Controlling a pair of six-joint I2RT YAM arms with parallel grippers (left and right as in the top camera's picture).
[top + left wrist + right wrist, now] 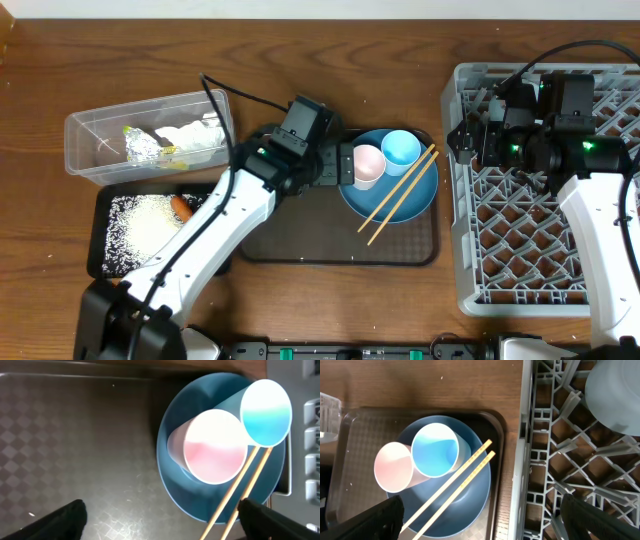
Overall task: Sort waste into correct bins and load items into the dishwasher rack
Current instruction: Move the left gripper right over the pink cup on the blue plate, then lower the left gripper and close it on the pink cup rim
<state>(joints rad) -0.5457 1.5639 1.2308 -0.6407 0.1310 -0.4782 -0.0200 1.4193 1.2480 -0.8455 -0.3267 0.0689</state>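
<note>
The pink cup's rim edge (357, 169) (185, 456) facing bare tray is clear, so the left gripper should go down next, to its right in the overhead view, with its fingers on both sides of that rim edge.
The blue plate (390, 188) sits on the dark brown serving tray (300, 245). It holds the pink cup (367, 165), the light blue cup (401, 150) and the wooden chopsticks (400, 197). My left gripper (338, 165) is open and empty, just left of the pink cup (215, 447); its view also shows the plate (172, 467). My right gripper (470, 140) is open and empty over the grey rack's (540, 250) left edge. A pale bowl (615, 395) lies in the rack. The clear tub (90, 135) holds foil (142, 147), tissue (190, 135) and a wrapper. The black tray (105, 262) holds rice (145, 225) and the carrot (181, 207).
The serving tray lies between the black tray and the rack, with bare tray floor (75, 435) left of the plate. A narrow strip of wooden table (512, 460) separates the tray from the rack. Cables run over the table behind my left arm.
</note>
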